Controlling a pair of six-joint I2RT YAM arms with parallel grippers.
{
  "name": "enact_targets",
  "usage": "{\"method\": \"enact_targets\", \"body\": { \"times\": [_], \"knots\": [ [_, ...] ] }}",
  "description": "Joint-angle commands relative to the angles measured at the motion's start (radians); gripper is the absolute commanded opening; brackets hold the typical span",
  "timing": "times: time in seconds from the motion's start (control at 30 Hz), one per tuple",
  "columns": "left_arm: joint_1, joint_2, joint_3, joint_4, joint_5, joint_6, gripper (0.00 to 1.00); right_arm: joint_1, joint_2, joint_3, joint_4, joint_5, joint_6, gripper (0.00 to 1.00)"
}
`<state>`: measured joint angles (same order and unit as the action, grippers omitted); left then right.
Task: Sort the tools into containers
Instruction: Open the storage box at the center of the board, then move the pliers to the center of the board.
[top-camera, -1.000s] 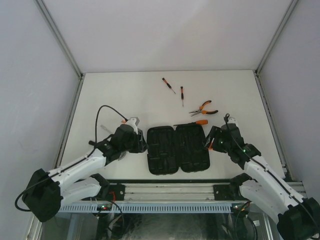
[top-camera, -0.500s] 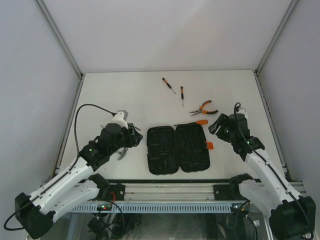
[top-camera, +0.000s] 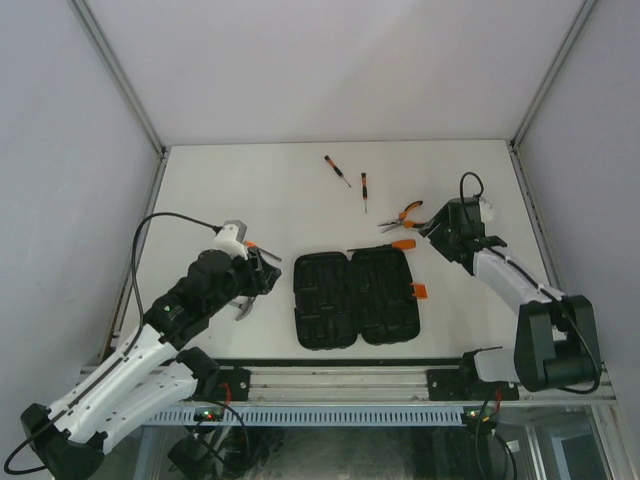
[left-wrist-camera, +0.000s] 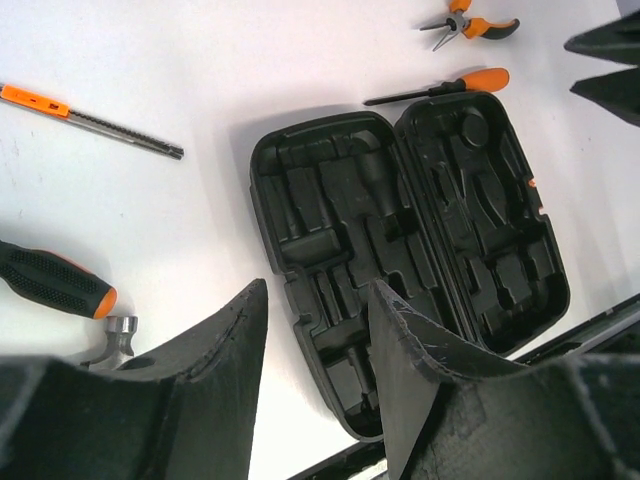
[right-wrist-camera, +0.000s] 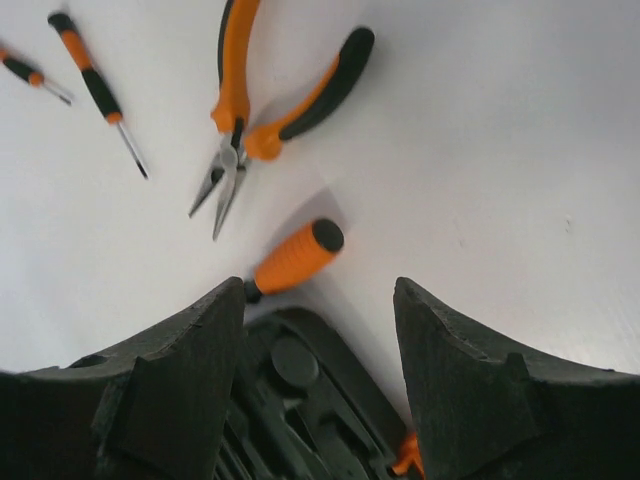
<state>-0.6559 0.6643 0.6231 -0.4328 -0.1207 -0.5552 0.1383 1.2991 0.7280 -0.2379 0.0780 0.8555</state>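
My right gripper moves outward and comes down over the orange-and-black handles of the pliers (top-camera: 407, 217) next, since they lie clear of the case on the open tabletop.
The black tool case (top-camera: 355, 298) lies open and flat at the table's front centre, its moulded slots empty and its orange latch (top-camera: 420, 291) on the right edge. An orange-handled screwdriver (top-camera: 392, 245) lies along its far edge. The pliers (top-camera: 407, 217) and two thin screwdrivers (top-camera: 337, 170) (top-camera: 364, 190) lie further back. The hammer (top-camera: 243, 308) and a thin orange-ended tool (left-wrist-camera: 90, 120) lie left of the case. My left gripper (top-camera: 262, 262) is open and empty to the left of the case. My right gripper (top-camera: 432, 232) is open and empty over the case's far right corner (right-wrist-camera: 300, 400), near the pliers (right-wrist-camera: 270, 100).
Grey walls and metal rails bound the white table on the left, right and back. The arm bases and a black rail run along the front edge just below the case.
My left arm has drawn back to the left, away from the case's left edge. My right gripper has left the case's right edge and moved back toward the pliers, uncovering the latch.
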Motion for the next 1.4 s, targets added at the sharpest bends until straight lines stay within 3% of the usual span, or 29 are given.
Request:
{"method": "enact_targets", "body": {
  "times": [0.0, 0.67, 1.1, 1.37],
  "knots": [
    [0.006, -0.014, 0.030, 0.006, 0.027, 0.017, 0.49, -0.019, 0.101, 0.095, 0.088, 0.044, 0.067, 0.61],
    [0.005, -0.017, 0.047, -0.024, 0.018, 0.035, 0.50, -0.051, 0.516, 0.409, -0.043, 0.048, 0.039, 0.60],
    [0.006, -0.006, 0.046, -0.026, 0.021, 0.034, 0.50, -0.044, 0.636, 0.499, -0.121, 0.033, -0.009, 0.58],
    [0.006, -0.008, 0.042, -0.026, 0.022, 0.031, 0.50, -0.043, 0.662, 0.559, -0.152, 0.027, -0.039, 0.49]
  ]
}}
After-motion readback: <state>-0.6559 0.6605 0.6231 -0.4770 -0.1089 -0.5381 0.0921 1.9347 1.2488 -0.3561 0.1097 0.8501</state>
